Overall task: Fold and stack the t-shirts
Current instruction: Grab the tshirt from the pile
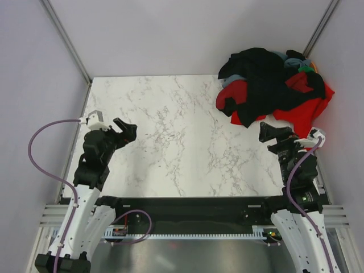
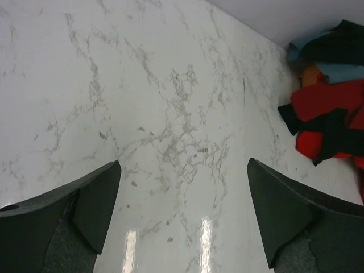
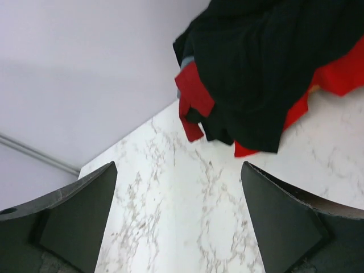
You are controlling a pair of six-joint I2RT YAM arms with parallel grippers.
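My right gripper moves outward and lowers onto the near edge of the black t-shirt next, since that shirt lies on top of the heap.
A heap of t-shirts lies at the table's far right corner. A black t-shirt (image 1: pixel 263 77) is on top, over a red one (image 1: pixel 310 108), with grey-blue (image 1: pixel 230 81), orange and green cloth showing at the heap's edges. The heap also shows in the left wrist view (image 2: pixel 330 119) and the right wrist view (image 3: pixel 267 68). My left gripper (image 1: pixel 126 132) is open and empty above the table's left side, far from the heap. My right gripper (image 1: pixel 272 135) is open and empty, just in front of the heap's near edge.
The white marble table (image 1: pixel 170 136) is bounded by grey walls at the back and sides. A black rail (image 1: pixel 187 205) runs along the near edge between the arm bases.
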